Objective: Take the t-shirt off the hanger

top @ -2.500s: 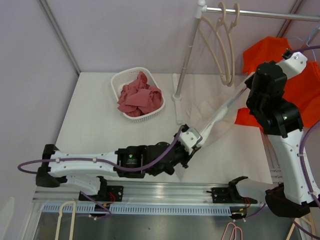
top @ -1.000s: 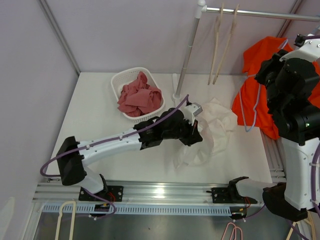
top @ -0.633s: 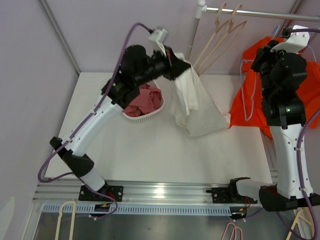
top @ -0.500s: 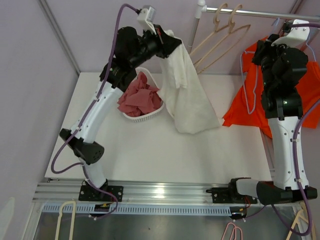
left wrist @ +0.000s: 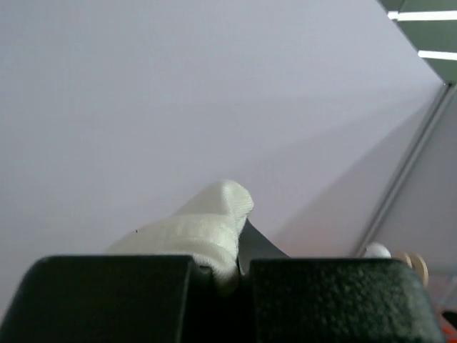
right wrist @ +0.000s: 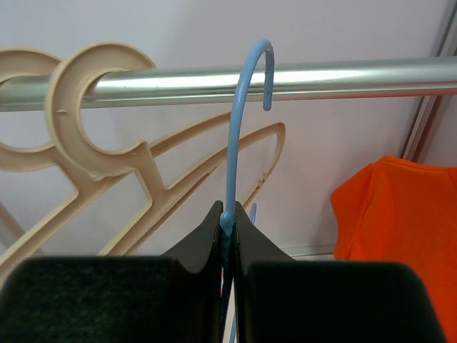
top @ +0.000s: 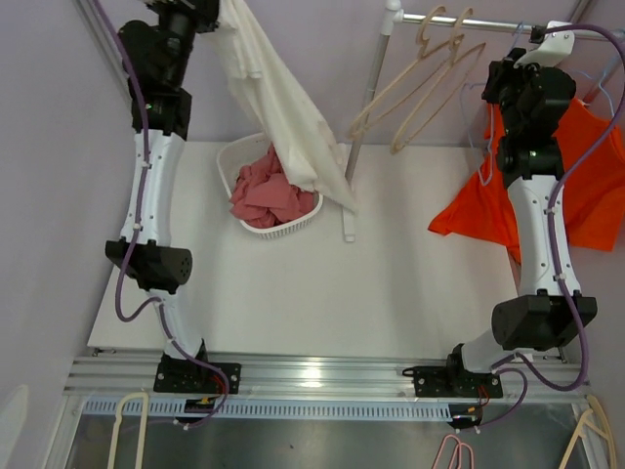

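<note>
The tip of the hanger's hook still shows in front of the metal bar. My right gripper will next move up, outward, then down, set the hook over the bar and release.
The cream t-shirt (top: 283, 117) hangs free from my left gripper (top: 220, 10), raised at the top left above the basket. In the left wrist view the jaws are shut on a fold of the t-shirt (left wrist: 207, 225), with the left gripper (left wrist: 221, 275) pointing at the wall. My right gripper (top: 535, 37) is up at the rail and shut on the neck of a bare blue wire hanger (top: 485, 137). In the right wrist view the right gripper (right wrist: 227, 236) pinches the blue hanger (right wrist: 239, 128), whose hook lies across the metal rail (right wrist: 321, 75).
Two beige plastic hangers (top: 420, 88) swing on the rail (top: 488, 24). An orange shirt (top: 576, 186) hangs at the right behind my right arm. A white basket (top: 234, 161) holds red garments (top: 269, 191). The rail's post (top: 366, 107) stands beside the basket.
My left arm swung the cream t-shirt from the table up and left above the basket. My right arm moved level with the blue hanger to the rail.
</note>
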`<state>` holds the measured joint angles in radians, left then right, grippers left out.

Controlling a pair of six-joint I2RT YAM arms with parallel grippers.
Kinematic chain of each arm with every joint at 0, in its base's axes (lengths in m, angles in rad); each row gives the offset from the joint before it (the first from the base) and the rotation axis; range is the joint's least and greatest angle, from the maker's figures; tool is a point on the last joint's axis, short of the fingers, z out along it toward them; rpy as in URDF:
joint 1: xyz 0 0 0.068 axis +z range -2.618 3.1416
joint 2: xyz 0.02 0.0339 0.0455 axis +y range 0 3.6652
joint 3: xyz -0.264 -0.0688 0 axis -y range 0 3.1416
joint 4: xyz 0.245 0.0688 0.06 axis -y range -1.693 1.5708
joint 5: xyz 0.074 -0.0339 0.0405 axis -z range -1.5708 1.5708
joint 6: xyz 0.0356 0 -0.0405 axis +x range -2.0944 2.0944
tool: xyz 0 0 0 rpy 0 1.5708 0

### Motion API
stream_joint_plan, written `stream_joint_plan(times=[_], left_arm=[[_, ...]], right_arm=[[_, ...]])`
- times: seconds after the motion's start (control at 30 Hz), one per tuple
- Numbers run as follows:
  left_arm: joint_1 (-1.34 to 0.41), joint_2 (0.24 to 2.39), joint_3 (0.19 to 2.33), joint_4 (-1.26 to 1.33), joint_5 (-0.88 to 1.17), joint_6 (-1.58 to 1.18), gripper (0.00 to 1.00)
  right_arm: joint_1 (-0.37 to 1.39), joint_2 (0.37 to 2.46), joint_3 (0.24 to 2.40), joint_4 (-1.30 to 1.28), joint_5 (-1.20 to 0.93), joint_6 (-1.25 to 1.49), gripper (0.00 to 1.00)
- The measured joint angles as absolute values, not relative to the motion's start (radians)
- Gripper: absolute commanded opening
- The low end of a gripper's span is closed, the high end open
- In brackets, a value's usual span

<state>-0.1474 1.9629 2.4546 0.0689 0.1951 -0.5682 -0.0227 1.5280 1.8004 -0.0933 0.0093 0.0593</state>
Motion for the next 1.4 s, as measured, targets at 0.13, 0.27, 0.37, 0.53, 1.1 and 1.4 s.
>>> stream_joint_plan(times=[0.13, 0.27, 0.37, 0.53, 1.1, 1.4], left_arm=[[-0.047, 1.908, 2.383, 0.175, 0.185, -0.606, 0.01], [-0.015, 1.803, 2.146, 0.281, 0.220, -0.652, 0.01], [-0.025, 1.774, 1.974, 0.362, 0.287, -0.707, 0.01], [-0.065, 1.819, 1.832, 0.366, 0.352, -0.731, 0.01], [-0.186, 1.802, 1.842, 0.219, 0.416, -0.646, 0.01], [-0.223, 1.796, 1.707, 0.089, 0.376, -0.766, 0.01]], right_arm=[[-0.023, 1.581, 1.827, -0.068, 0.010, 0.059, 0.00], [-0.023, 1.615, 1.845, -0.007, 0.007, 0.058, 0.00], [-0.023, 1.628, 1.854, 0.031, 0.006, 0.050, 0.00], [-0.024, 1.651, 1.910, 0.061, 0.002, 0.029, 0.00], [-0.043, 1.790, 2.011, 0.102, -0.071, 0.022, 0.00], [-0.050, 1.821, 1.983, 0.107, -0.109, 0.026, 0.00]])
